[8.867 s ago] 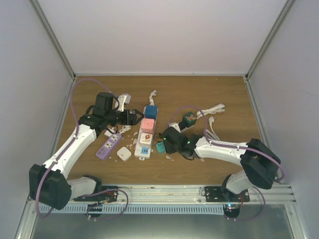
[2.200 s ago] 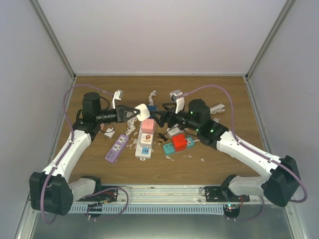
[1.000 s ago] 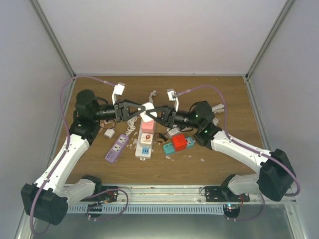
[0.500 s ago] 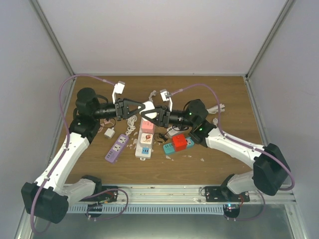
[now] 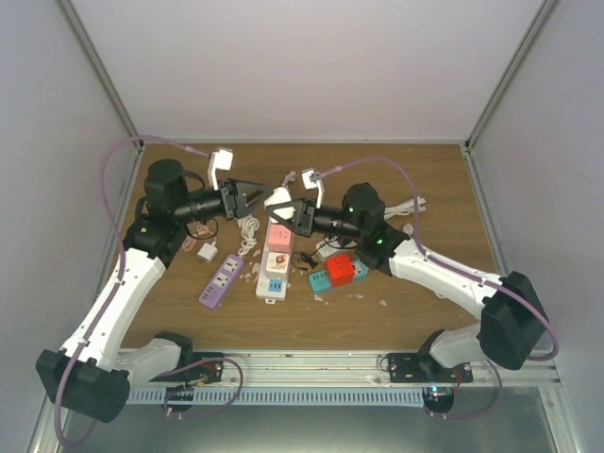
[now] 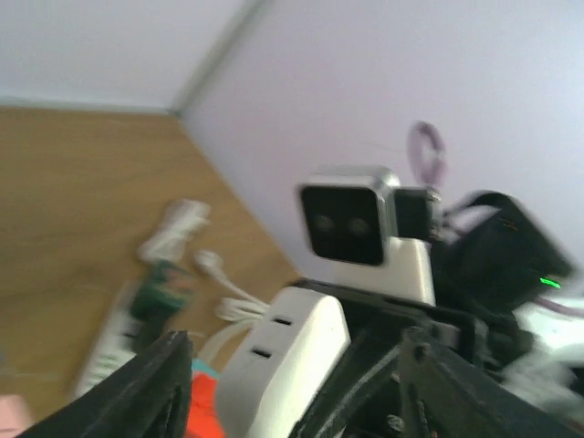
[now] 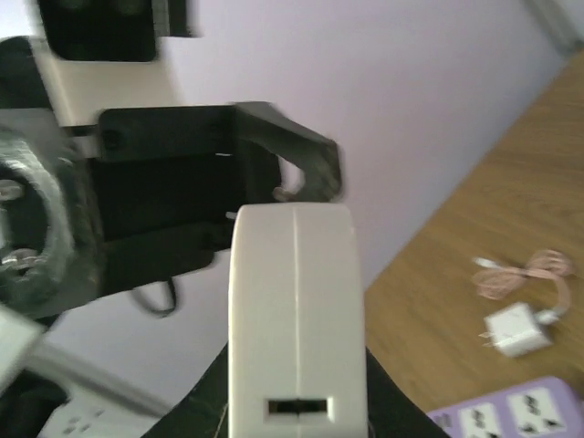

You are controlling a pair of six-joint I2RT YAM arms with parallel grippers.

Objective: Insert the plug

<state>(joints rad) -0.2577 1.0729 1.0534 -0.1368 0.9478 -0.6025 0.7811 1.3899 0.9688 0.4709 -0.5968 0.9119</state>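
Note:
The robot's right gripper will next turn its fingers to the table and move down onto the pink adapter (image 5: 280, 238) to release the plug, because the plug hangs sideways in midair.
The plug (image 5: 278, 198), a white block with slots in its face, hangs in the air over the middle of the table. My right gripper (image 5: 293, 213) is shut on it from the right. In the right wrist view the plug (image 7: 294, 310) fills the centre between my right gripper's (image 7: 294, 406) dark fingers. My left gripper (image 5: 257, 194) stands open just left of the plug and does not touch it. In the left wrist view the plug (image 6: 290, 358) sits between and ahead of the left gripper's (image 6: 301, 392) spread fingers (image 6: 155, 383).
Under the grippers lies a white power strip (image 5: 274, 260) with pink and blue adapters. A purple strip (image 5: 215, 279) lies left of it, a teal strip with a red adapter (image 5: 338, 272) right of it. A small white charger (image 5: 206, 251) and white cables (image 5: 408, 208) lie nearby.
The left gripper is opening and has let go of the plug. The right gripper has risen and shut on the plug.

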